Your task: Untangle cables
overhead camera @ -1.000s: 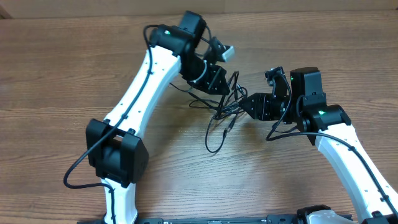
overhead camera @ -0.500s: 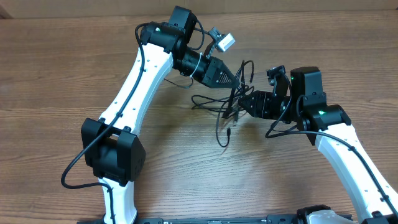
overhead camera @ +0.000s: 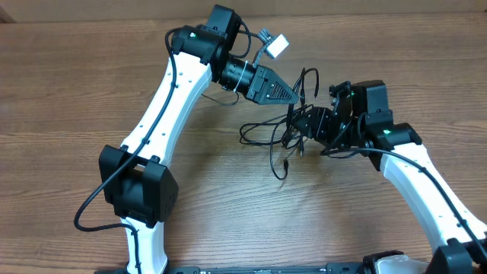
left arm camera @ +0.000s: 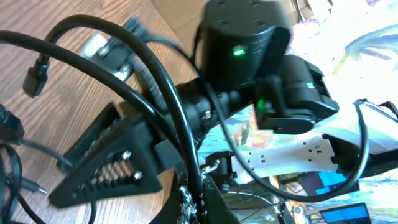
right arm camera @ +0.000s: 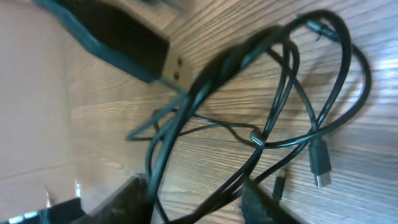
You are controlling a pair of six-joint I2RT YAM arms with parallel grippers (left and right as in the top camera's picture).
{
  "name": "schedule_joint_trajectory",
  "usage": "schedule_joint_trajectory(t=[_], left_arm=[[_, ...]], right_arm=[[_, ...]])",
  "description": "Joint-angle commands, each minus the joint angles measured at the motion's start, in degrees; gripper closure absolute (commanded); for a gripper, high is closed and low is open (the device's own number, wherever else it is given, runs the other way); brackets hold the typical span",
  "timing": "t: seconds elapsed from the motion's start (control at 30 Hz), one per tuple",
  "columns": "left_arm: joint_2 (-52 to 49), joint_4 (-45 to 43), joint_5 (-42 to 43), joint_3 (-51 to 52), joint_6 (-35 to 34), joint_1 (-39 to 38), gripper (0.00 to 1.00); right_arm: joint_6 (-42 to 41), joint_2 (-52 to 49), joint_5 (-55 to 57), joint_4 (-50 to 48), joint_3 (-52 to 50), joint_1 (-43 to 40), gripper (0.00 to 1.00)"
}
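I will pull its piece of cable with my left gripper away from my right gripper next, to the left in the overhead view over empty table, since the tangle bunches between the grippers.
Thin black cables lie tangled on the wooden table between my two grippers, with one loop raised and a plug end hanging toward the front. My left gripper is shut on a cable strand; in the left wrist view the strand runs up out of its jaws. My right gripper sits just right of the tangle. In the right wrist view it is open, with several strands passing between the fingers. A metal-tipped plug shows there too.
The wooden table ends at its far edge just behind the arms. The left arm's white camera block sticks out above its gripper. The two grippers are very close together over the tangle.
My left gripper has moved right and away from me with the strand, pulling the tangle rightward and raising a loop. My right gripper has shifted slightly left, closer to the left gripper.
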State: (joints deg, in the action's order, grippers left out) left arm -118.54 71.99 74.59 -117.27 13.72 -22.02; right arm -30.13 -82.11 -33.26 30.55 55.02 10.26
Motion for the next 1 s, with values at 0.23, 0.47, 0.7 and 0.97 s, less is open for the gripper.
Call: schedule_joint_trajectory(t=[0.23,0.47,0.7,0.97], left_arm=[[4.3,0.2,-1.6,-2.4,0.3,-0.2,0.96],[4.6,6.4,-34.6,-2.4,-6.6,0.4,0.96],[4.8,13.2,-66.6,-2.4,-19.0,5.8,0.96],[7.3,11.2,-66.5,-2.5,-20.0,16.1,0.96]], right_arm=[[-1.6,-0.7,-1.5,-0.9,0.8,0.3,0.96],[-1.6,-0.6,22.8,4.9,0.8,-1.0,0.96],[-1.6,0.1,51.4,16.2,4.5,-9.5,0.96],[0.4,1.6,52.5,21.7,16.2,-18.1,0.96]])
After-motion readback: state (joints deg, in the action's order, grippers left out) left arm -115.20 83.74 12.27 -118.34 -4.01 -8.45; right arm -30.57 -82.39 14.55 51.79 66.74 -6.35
